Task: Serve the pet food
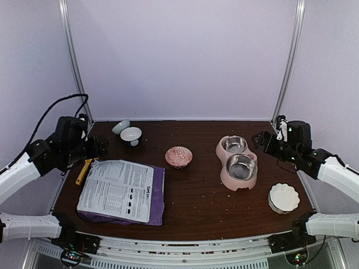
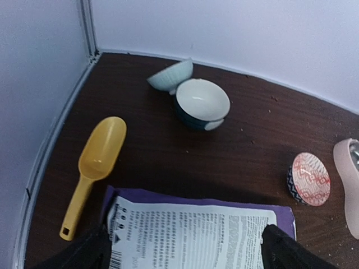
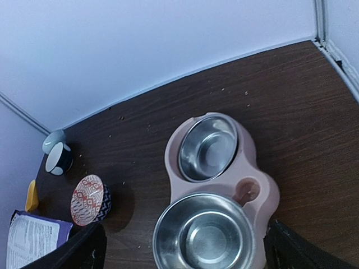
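Note:
The feeder's bowls stand empty, so next I should swing my left gripper to the right in the top view and down onto the bag's purple edge facing the feeder.
No heap of brown kibble shows; only scattered crumbs lie on the table. The purple food bag point(image 1: 123, 190) lies flat at the front left, white label side up; its upper edge also shows in the left wrist view point(image 2: 190, 230). The pink double feeder point(image 1: 231, 182) stands right of centre with two empty steel bowls point(image 3: 205, 238). A yellow scoop point(image 2: 98, 162) lies empty left of the bag. My left gripper point(image 1: 95, 147) is open and empty above the bag's far left corner. My right gripper point(image 1: 262, 139) is open and empty, hovering right of the feeder's far end.
A white-lined dark bowl point(image 1: 131, 135) and a tipped pale blue bowl point(image 1: 120, 126) sit at the back left. A red-patterned bowl point(image 1: 178, 156) stands mid-table. A white scalloped dish point(image 1: 283, 197) is at the front right. Walls close in on three sides of the table.

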